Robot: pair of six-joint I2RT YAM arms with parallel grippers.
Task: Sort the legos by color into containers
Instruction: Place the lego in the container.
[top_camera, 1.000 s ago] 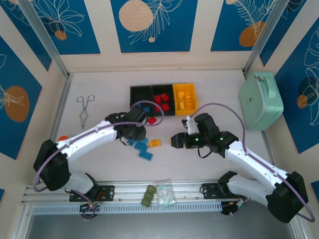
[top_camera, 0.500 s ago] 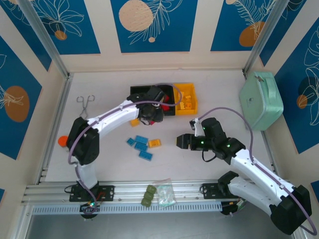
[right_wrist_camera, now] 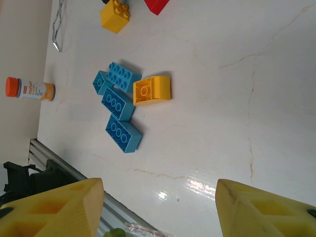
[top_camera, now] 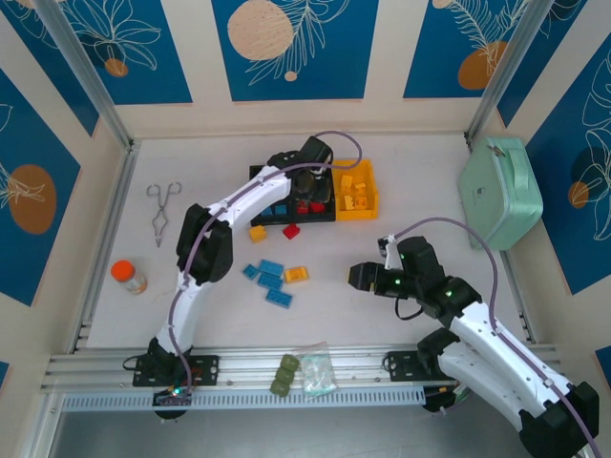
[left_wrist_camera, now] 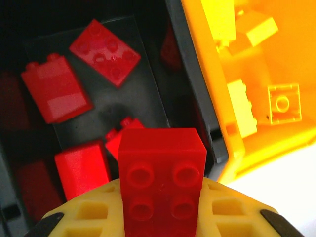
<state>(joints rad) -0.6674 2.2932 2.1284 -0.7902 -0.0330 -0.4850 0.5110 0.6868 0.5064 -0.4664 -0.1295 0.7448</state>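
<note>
The middle black container already holds other red legos, so my left gripper will lower its red lego farther in, then open.
My left gripper (top_camera: 308, 184) hangs over the middle black container (left_wrist_camera: 163, 94), shut on a red lego (left_wrist_camera: 162, 182). Several red legos (left_wrist_camera: 104, 48) lie in that bin. To its right the yellow container (top_camera: 368, 172) holds yellow legos (left_wrist_camera: 283, 102); the left black container (top_camera: 258, 174) adjoins the middle one. On the table lie several blue legos (top_camera: 273, 282), a yellow lego (top_camera: 297, 274), another yellow one (top_camera: 258, 234) and a red one (top_camera: 291, 231). My right gripper (top_camera: 359, 277) stands open and empty, right of the blue legos (right_wrist_camera: 118, 104) and the yellow one (right_wrist_camera: 152, 90).
A mint-green case (top_camera: 500, 193) stands at the right wall. Metal tongs (top_camera: 162, 211) and an orange-capped bottle (top_camera: 127, 277) lie at the left. An olive-green lumpy item (top_camera: 284, 374) and a plastic bag (top_camera: 317, 372) rest on the front rail.
My left arm has swung from the loose bricks up to the bins, carrying the red brick. The right gripper has drawn back a little to the right, still open.
</note>
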